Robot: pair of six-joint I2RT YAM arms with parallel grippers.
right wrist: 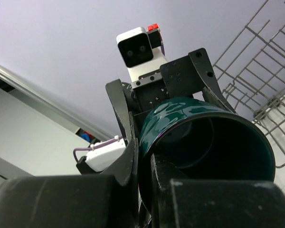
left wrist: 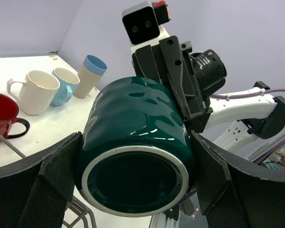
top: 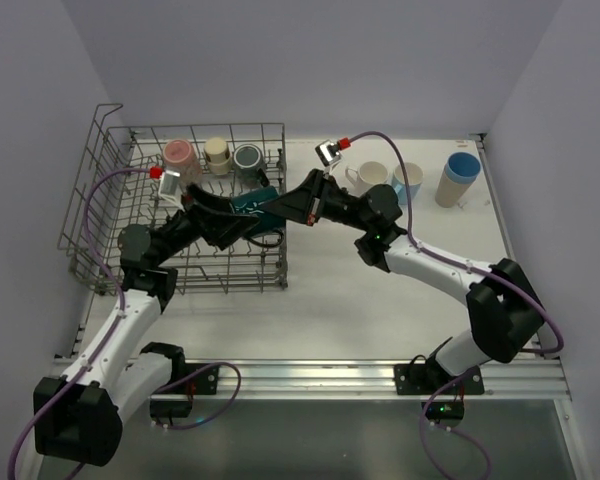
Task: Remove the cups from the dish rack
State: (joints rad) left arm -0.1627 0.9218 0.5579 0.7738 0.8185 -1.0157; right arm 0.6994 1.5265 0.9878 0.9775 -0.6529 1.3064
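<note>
I need to move my right gripper away from the rack (top: pixel 205 128) next, turn it down, lower it and let go of the cup on the free tabletop by the light blue mug.
A dark teal cup (top: pixel 255 202) hangs on its side over the right end of the grey wire dish rack (top: pixel 205 128), held by my right gripper only. My left gripper (top: pixel 242 205) is open around its body, pads on both sides, with the cup's base (left wrist: pixel 135 175) facing the camera. My right gripper (top: pixel 276 207) pinches the cup's rim, one finger (right wrist: pixel 164 175) inside the cup (right wrist: pixel 190 114) and one outside. A pink cup (top: pixel 179 154), a cream cup (top: pixel 217 153) and a grey cup (top: pixel 247 158) stand at the rack's far end.
On the table to the right stand a cream mug (top: pixel 373 177), a light blue mug (top: pixel 408 180) and a tall tumbler with a blue rim (top: pixel 460 178). A red mug (left wrist: pixel 2 116) shows in the left wrist view. Walls close in the table at the back and sides.
</note>
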